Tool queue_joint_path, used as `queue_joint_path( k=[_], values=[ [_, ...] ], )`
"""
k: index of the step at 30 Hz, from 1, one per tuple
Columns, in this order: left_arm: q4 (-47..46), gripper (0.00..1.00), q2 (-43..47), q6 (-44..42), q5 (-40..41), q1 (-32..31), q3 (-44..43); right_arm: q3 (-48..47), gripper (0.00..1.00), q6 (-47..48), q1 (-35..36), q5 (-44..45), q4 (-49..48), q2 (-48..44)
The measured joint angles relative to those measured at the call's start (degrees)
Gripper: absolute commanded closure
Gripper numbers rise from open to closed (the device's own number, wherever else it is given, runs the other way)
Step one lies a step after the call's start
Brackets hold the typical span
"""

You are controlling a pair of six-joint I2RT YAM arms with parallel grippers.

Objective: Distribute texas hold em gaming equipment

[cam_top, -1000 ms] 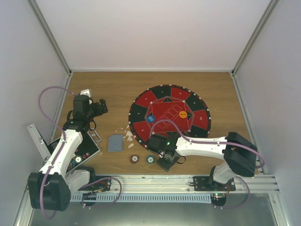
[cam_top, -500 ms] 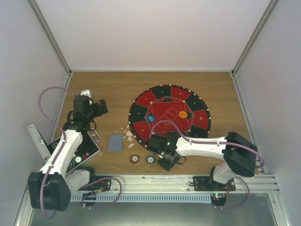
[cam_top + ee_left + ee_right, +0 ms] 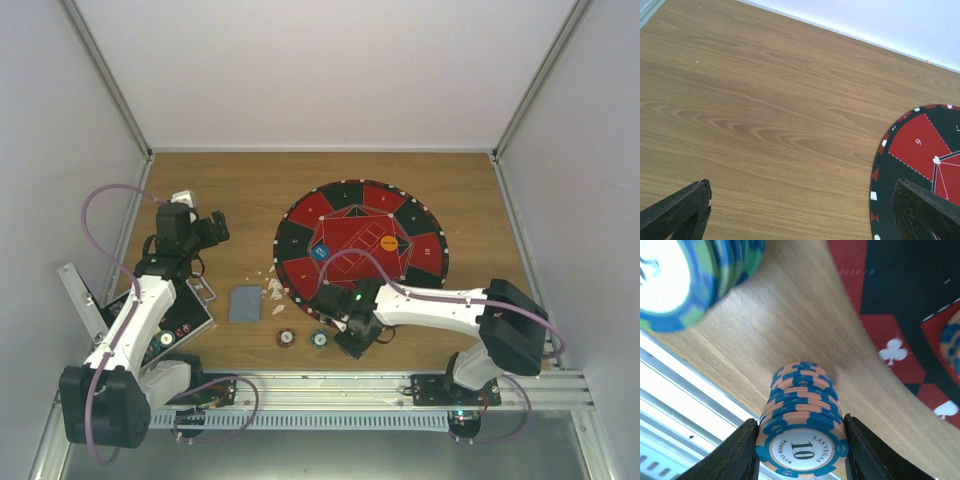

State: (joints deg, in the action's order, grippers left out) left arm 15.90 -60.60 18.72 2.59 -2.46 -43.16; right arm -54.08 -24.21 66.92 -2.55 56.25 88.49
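Note:
My right gripper holds the chips and should carry them outward, left in the top view, and release them on bare mat rimward of the blue disc [image 3: 321,252].
My right gripper [image 3: 350,332] [image 3: 800,421] is shut on a stack of blue-and-peach "10" poker chips [image 3: 802,437] at the near edge of the round red-and-black mat [image 3: 420,262]; the top view hides that stack. A teal chip stack [image 3: 319,338] [image 3: 675,280] and a red chip stack [image 3: 286,338] stand just left of it. A grey-blue card deck [image 3: 243,302] lies further left. A blue disc [image 3: 321,252] and an orange disc [image 3: 389,242] lie on the mat. My left gripper [image 3: 208,230] [image 3: 801,186] is open and empty over bare wood.
A black hinged case [image 3: 185,318] with chips in it lies open at the left under the left arm. White scraps [image 3: 274,290] lie between the deck and the mat. The metal rail [image 3: 400,385] runs along the near edge.
My right arm has shifted a little up and left, with the gripper staying near the chip stacks. The left arm has not moved.

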Motion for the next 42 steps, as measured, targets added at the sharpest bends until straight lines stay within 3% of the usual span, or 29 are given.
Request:
queue_joint_path(
  k=[10, 18, 35, 42],
  values=[
    [0.0, 0.01, 0.0, 0.0, 0.7, 0.0, 0.0, -11.1, 0.60, 7.3, -11.9, -1.1, 2.4, 1.4],
    [0.0, 0.01, 0.0, 0.2, 1.1, 0.0, 0.0, -26.0, 0.60, 14.8, -20.6, -1.1, 0.3, 18.0],
    [-0.3, 0.01, -1.1, 0.8, 1.4, 0.0, 0.0, -65.6, 0.61, 20.3, -21.0, -2.4, 3.9, 48.1],
    [-0.3, 0.01, -1.3, 1.2, 1.4, 0.0, 0.0, -67.5, 0.47, 20.8, -21.0, -2.1, 5.5, 49.9]
  ],
)
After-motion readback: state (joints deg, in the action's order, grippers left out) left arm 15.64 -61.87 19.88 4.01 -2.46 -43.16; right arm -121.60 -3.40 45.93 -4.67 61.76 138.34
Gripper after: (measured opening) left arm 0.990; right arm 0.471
